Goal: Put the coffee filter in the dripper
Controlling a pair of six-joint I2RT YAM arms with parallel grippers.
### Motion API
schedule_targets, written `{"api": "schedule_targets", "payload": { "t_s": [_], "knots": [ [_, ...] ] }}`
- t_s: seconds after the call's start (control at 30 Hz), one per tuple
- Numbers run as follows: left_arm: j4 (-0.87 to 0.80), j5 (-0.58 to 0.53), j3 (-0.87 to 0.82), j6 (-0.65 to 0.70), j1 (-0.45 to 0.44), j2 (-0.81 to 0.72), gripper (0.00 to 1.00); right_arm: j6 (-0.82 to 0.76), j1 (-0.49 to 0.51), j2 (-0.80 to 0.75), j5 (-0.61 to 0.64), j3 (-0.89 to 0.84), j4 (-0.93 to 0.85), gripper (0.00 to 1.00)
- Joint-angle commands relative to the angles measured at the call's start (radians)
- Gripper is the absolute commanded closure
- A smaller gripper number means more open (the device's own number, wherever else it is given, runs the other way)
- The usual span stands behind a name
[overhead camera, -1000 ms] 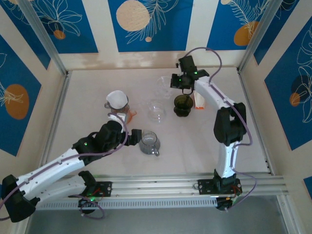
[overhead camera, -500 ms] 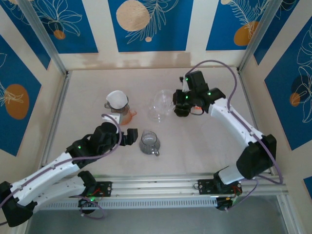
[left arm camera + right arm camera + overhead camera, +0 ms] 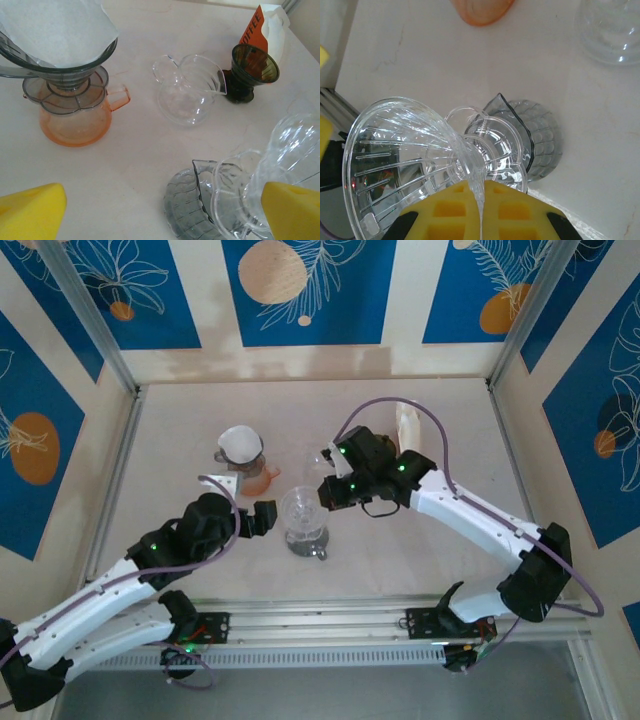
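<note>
The grey server's opening is below. My right gripper will next lower the clear dripper, kept level, until the dripper's base rests on the grey server's rim, and let go of the dripper's side.
The white coffee filter [image 3: 55, 30] [image 3: 240, 443] sits in a smoky dripper on an orange server [image 3: 75, 120] at the left. My right gripper [image 3: 481, 200] [image 3: 335, 490] is shut on the wall of a clear ribbed dripper [image 3: 405, 150] [image 3: 300, 508]. It holds the dripper upright, just over a grey glass server [image 3: 540, 135] [image 3: 307, 537] at the table's middle front. My left gripper [image 3: 160, 215] [image 3: 262, 520] stands open with nothing between its fingers, just left of the grey server and facing it.
A clear glass pitcher [image 3: 190, 90], a dark green dripper [image 3: 248, 70] and an orange-and-white coffee bag [image 3: 265, 27] [image 3: 408, 428] stand behind the grey server. Walls close the table on three sides.
My right arm has swung from the back right toward the front left, carrying the clear dripper to above the grey server. My left arm has edged slightly away from that server.
</note>
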Motion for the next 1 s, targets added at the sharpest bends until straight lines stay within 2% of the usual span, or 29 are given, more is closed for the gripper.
{"api": "schedule_targets", "payload": {
  "t_s": [0.0,0.27,0.8,0.87,0.97],
  "knots": [
    [-0.012,-0.025,0.005,0.027,-0.002,-0.008,0.00,0.026,0.016,0.035,-0.021,-0.011,0.029,1.00],
    [-0.013,-0.028,-0.009,0.025,-0.002,-0.015,0.00,0.018,0.007,0.070,0.017,-0.021,0.039,1.00],
    [-0.005,-0.028,-0.018,0.029,-0.003,-0.010,0.00,0.034,-0.015,0.039,0.029,-0.063,0.028,0.98],
    [-0.005,-0.025,-0.019,0.028,-0.003,-0.009,0.00,0.036,-0.022,0.033,0.025,-0.070,0.033,0.93],
    [-0.003,-0.018,-0.019,0.029,-0.003,-0.007,0.00,0.043,-0.022,0.030,0.018,-0.078,0.039,0.77]
  ]
}}
